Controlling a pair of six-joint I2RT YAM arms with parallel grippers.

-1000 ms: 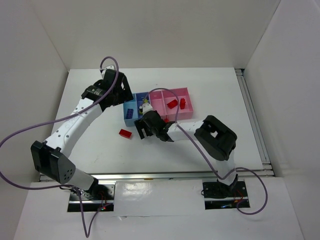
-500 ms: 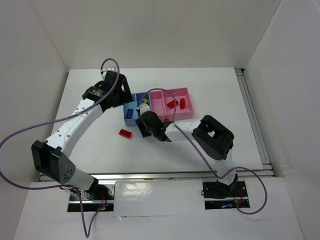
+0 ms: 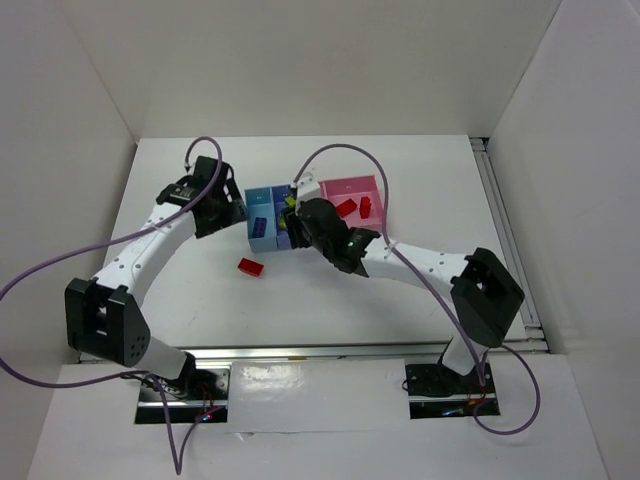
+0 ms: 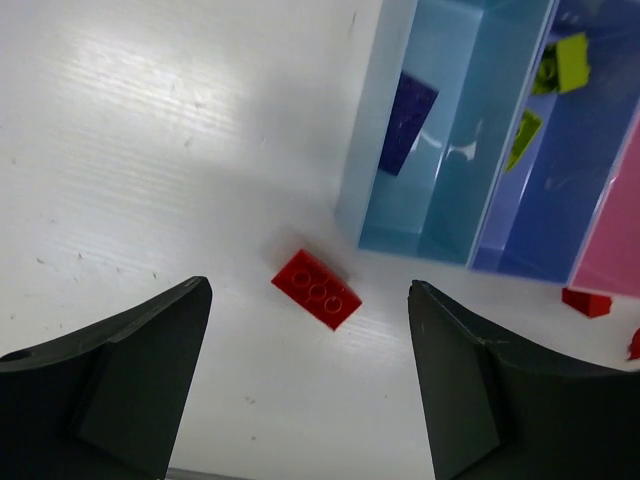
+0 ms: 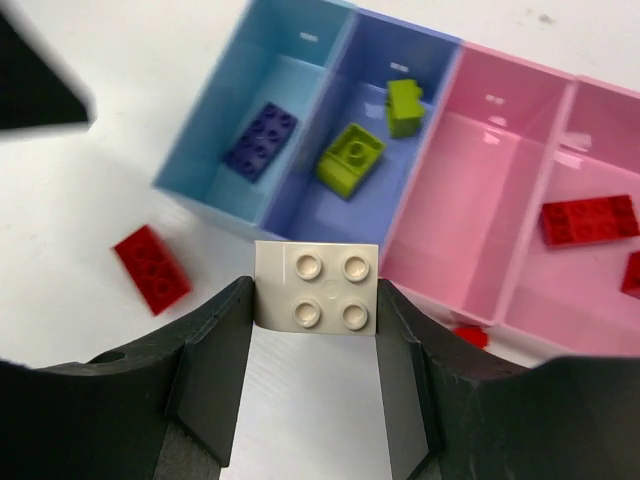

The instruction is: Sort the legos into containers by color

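Observation:
My right gripper should next move outward and toward the right in the top view and release the white lego [image 5: 317,287] into the narrow pink bin [image 5: 455,190], because that bin is empty.
My right gripper [image 5: 315,312] is shut on a white lego [image 5: 317,287], held above the table just in front of the containers [image 5: 452,130]. The light blue bin [image 5: 225,120] holds a purple lego [image 5: 260,142]. Two lime green legos [image 5: 352,158] lie in the periwinkle bin. The narrow pink bin [image 5: 455,190] is bare, and the wider pink one holds red legos [image 5: 589,219]. My left gripper [image 4: 308,325] hangs open over a red lego [image 4: 316,289] on the table, left of the bins [image 3: 262,222]. In the top view the right gripper [image 3: 298,215] overlaps the row's front.
A small red lego [image 5: 470,335] lies on the table against the front of the pink bins, and red legos [image 4: 587,301] show there in the left wrist view too. Purple cables arc over both arms. White walls enclose the table on three sides.
My right gripper closed on the white lego and the arm stretched out, carrying it up to the bins. My left gripper drew back leftward from the bins, still open.

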